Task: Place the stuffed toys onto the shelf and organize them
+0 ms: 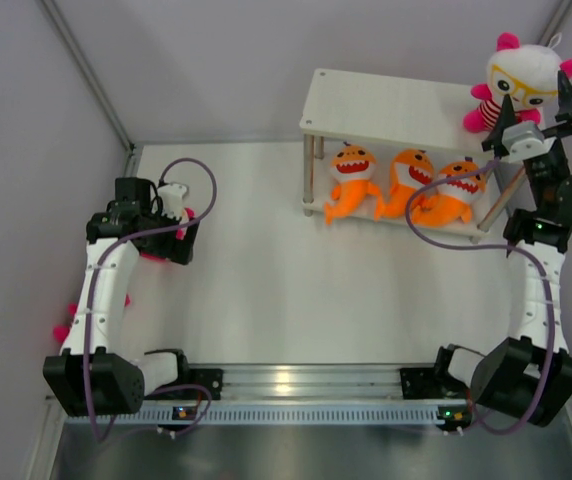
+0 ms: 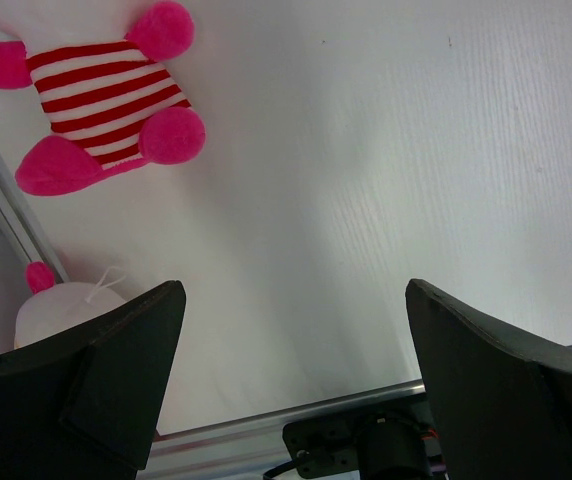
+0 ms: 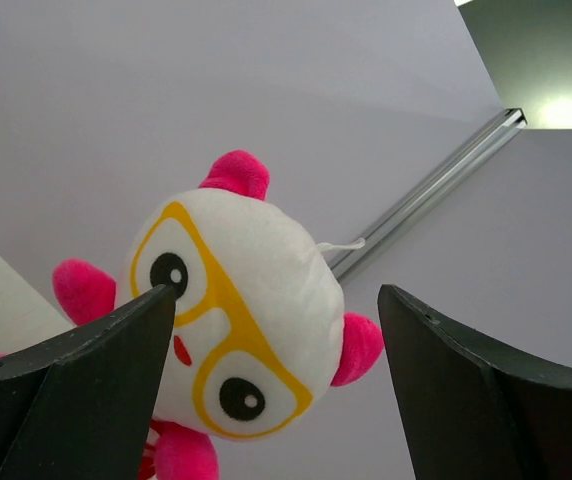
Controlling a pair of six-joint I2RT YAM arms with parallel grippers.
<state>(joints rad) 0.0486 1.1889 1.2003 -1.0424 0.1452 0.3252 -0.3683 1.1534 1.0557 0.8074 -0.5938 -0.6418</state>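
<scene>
The doll is below my left gripper, toward the left in its wrist view. Next I need to bring my left gripper down and to that side, onto the doll's upper striped body [image 2: 88,62].
The shelf [image 1: 386,105] stands at the back right. Three orange sharks [image 1: 406,182] sit in a row on its lower tier. A white-headed doll [image 1: 521,80] with yellow glasses sits upright at the right end of the top board. My right gripper [image 1: 538,108] is open just in front of this doll's head [image 3: 236,320], its fingers either side and not gripping. At the left, my left gripper [image 1: 171,218] hangs open over a second doll [image 1: 174,198], whose red-striped body [image 2: 106,95] lies on the table beyond the fingertips. A third doll's head [image 2: 66,305] shows beside the left finger.
Pink parts of a doll [image 1: 66,330] stick out from under the left arm by the left wall. A metal rail [image 1: 296,380] runs along the near edge between the arm bases. Grey walls close in the back and sides.
</scene>
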